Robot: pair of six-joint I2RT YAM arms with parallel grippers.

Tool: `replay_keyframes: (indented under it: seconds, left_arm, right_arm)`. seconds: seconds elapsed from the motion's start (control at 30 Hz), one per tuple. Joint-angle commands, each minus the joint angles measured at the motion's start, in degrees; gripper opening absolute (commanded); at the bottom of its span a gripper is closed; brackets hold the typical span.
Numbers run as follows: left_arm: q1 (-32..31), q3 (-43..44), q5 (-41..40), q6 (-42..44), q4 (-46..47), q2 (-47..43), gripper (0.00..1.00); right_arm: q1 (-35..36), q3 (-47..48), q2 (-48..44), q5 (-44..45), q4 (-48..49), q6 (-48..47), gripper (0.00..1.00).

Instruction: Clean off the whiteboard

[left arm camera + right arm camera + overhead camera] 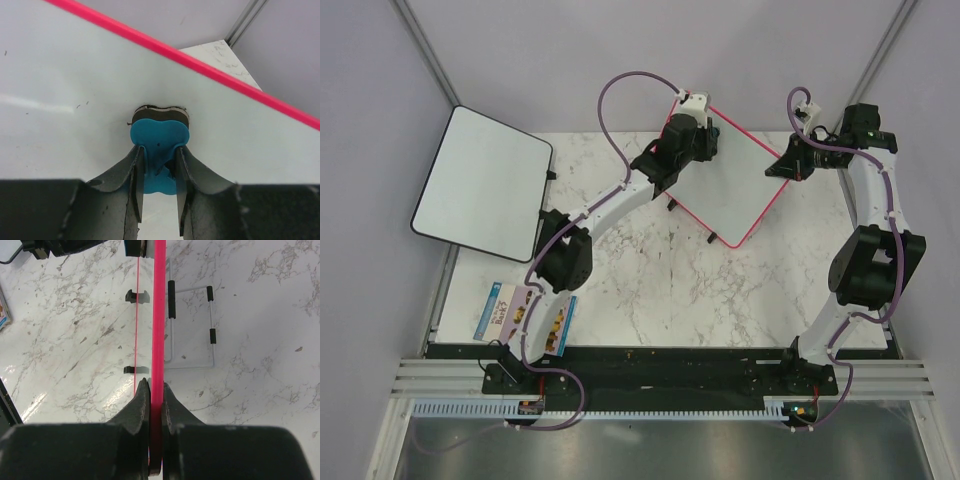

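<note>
I will move my left gripper back and down off the whiteboard (730,195) to the bare marble between both boards. I will let go of the eraser there because that spot is empty.
The whiteboard (730,195), white with a pink frame, stands tilted at the middle of the marble table. My left gripper (705,145) is over its far upper part, shut on a blue eraser (159,135) whose dark felt face presses against the white surface (75,75). A few tiny grey specks (80,105) show left of the eraser. The pink frame (200,62) runs diagonally above it. My right gripper (782,168) is shut on the board's right edge, with both fingers clamped on the pink frame (159,315) seen edge-on, gripper (156,387).
A second white board with a black frame (485,185) overhangs the table's far left corner. One printed sheet (505,310) lies near the left arm's base. Behind the whiteboard a wire stand (192,325) rests on the marble; small black feet (136,296) sit beside the frame.
</note>
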Motion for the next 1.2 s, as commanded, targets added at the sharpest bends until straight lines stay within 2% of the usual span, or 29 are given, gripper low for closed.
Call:
replay_keyframes:
  seconds: [0.0,0.2,0.43,0.53,0.77,1.03,1.17]
  left_arm:
    - [1.33,-9.73,0.47,-3.23,0.09,-1.17,0.02]
    - [1.42,-18.71,-1.37,-9.56,0.28,-3.02,0.02]
    - [1.25,-24.78,0.21,-19.39,-1.21,-3.81,0.02]
    - [0.37,-27.68,0.56,-21.07,-1.57,-4.25,0.02]
    - [-4.29,-34.1,-0.24,-21.96,0.44,-5.92,0.02]
    - [-13.33,-34.55,-1.02,-17.31,6.33,-6.0,0.02]
    - [-15.37,-36.03,-3.39,-16.77,7.92,-8.11,0.02]
  right_arm:
    - [5.5,-6.81,5.91,8.43,-17.18,-12.96,0.0]
    - [5.5,-7.07,6.0,8.34,-17.18,-13.14,0.0]
    - [5.5,-7.34,5.82,8.25,-17.09,-13.31,0.0]
    - [5.5,-7.34,5.74,8.16,-17.18,-13.31,0.0]
    - [5.5,-7.6,5.73,8.07,-17.18,-13.49,0.0]
    - [5.59,-7.78,5.38,7.99,-17.01,-13.4,0.0]
    - [5.5,-7.87,5.3,7.9,-17.09,-13.49,0.0]
